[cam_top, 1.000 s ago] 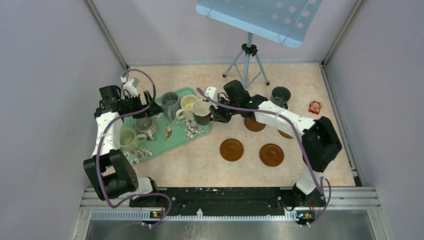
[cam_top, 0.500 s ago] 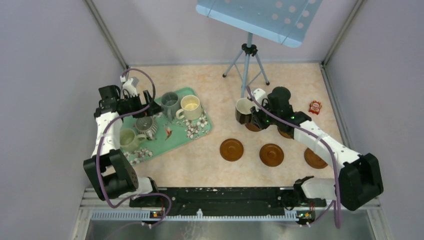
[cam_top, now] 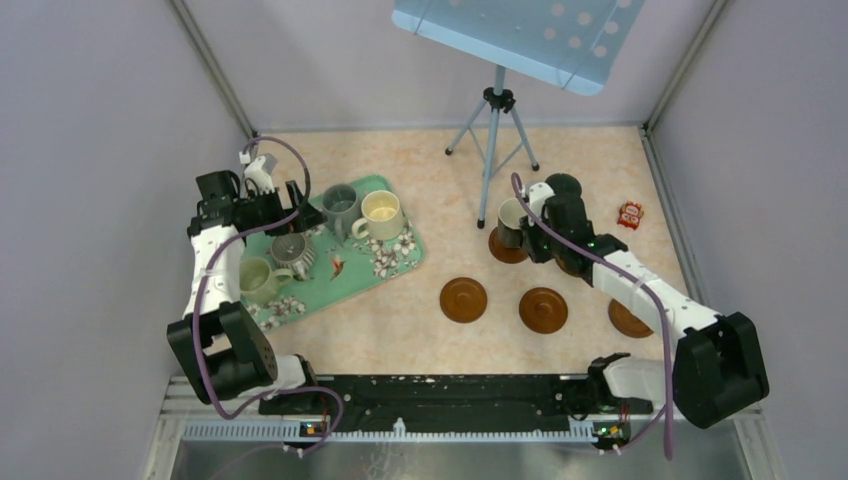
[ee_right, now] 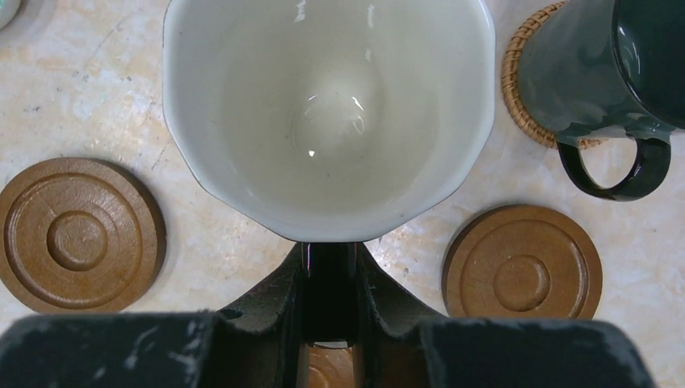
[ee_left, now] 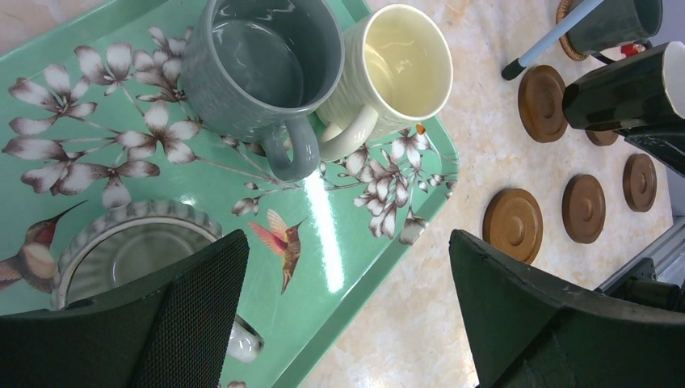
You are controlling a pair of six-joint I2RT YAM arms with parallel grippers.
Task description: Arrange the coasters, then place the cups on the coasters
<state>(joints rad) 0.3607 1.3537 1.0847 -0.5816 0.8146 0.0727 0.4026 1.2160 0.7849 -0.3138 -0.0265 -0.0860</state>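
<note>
Next, my right gripper will carry the dark cup down, to set it on the coaster by the tripod's leg and release the handle.
My right gripper (cam_top: 530,236) (ee_right: 329,259) is shut on the handle of a dark cup with a cream inside (cam_top: 512,220) (ee_right: 327,105). The cup is over the back-left coaster (cam_top: 506,250); I cannot tell whether it touches. A dark green cup (cam_top: 562,187) (ee_right: 598,73) stands on a coaster behind it. More coasters (cam_top: 463,299) (cam_top: 543,309) (cam_top: 627,320) lie in front. My left gripper (cam_top: 300,215) (ee_left: 346,242) hangs open over the green tray (cam_top: 350,275). On the tray are grey-blue (cam_top: 340,203), cream-white (cam_top: 381,210), ribbed grey (cam_top: 293,252) and pale green (cam_top: 256,278) cups.
A tripod (cam_top: 494,120) stands at the back middle, its legs close to the held cup. A small red packet (cam_top: 629,214) lies at the back right. Metal frame rails edge the table on the left, right and near sides.
My right arm has carried the dark cup from over the tray's right end to the right, over the back-left coaster. The left arm has not moved.
</note>
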